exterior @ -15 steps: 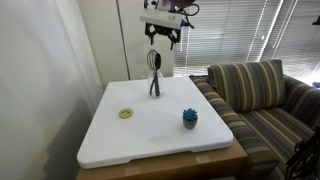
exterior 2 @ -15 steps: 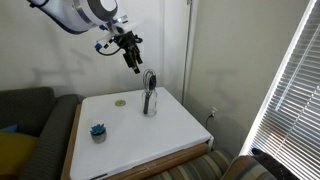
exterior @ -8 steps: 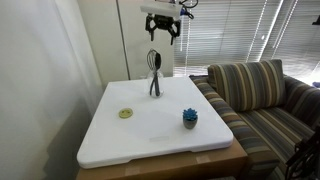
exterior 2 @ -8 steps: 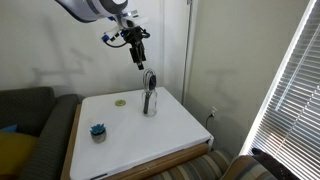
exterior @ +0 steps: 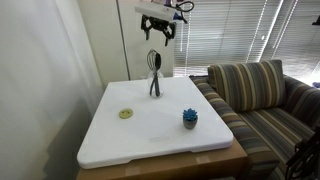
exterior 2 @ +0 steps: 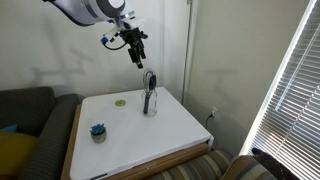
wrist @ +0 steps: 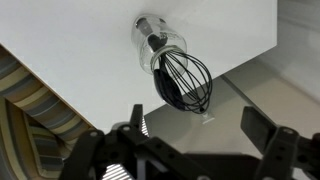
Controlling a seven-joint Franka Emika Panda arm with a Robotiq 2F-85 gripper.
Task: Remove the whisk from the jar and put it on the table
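Note:
I will move my open gripper down onto the top of the whisk's wire loops next and close it there, because the loops stick up free above the glass jar's rim.
The whisk [exterior: 154, 66] stands handle-down in the clear glass jar [exterior: 155, 87] at the far side of the white table [exterior: 140, 135]. Its dark wire head sticks up above the jar rim. Both also show in an exterior view, the whisk [exterior 2: 149, 80] in the jar [exterior 2: 149, 102], and in the wrist view, the whisk head [wrist: 183, 80] over the jar [wrist: 157, 45]. My gripper [exterior: 160, 36] hangs open and empty, well above the whisk head; it also shows in an exterior view [exterior 2: 138, 58] and in the wrist view [wrist: 190, 140].
A flat yellow-green disc [exterior: 126, 113] lies on the table's left part. A small blue spiky object [exterior: 189, 118] stands near the front right. A striped sofa [exterior: 262, 100] stands beside the table. A wall and window blinds are close behind the jar.
My gripper has risen a little higher above the whisk and stayed open. The whisk and jar have not moved.

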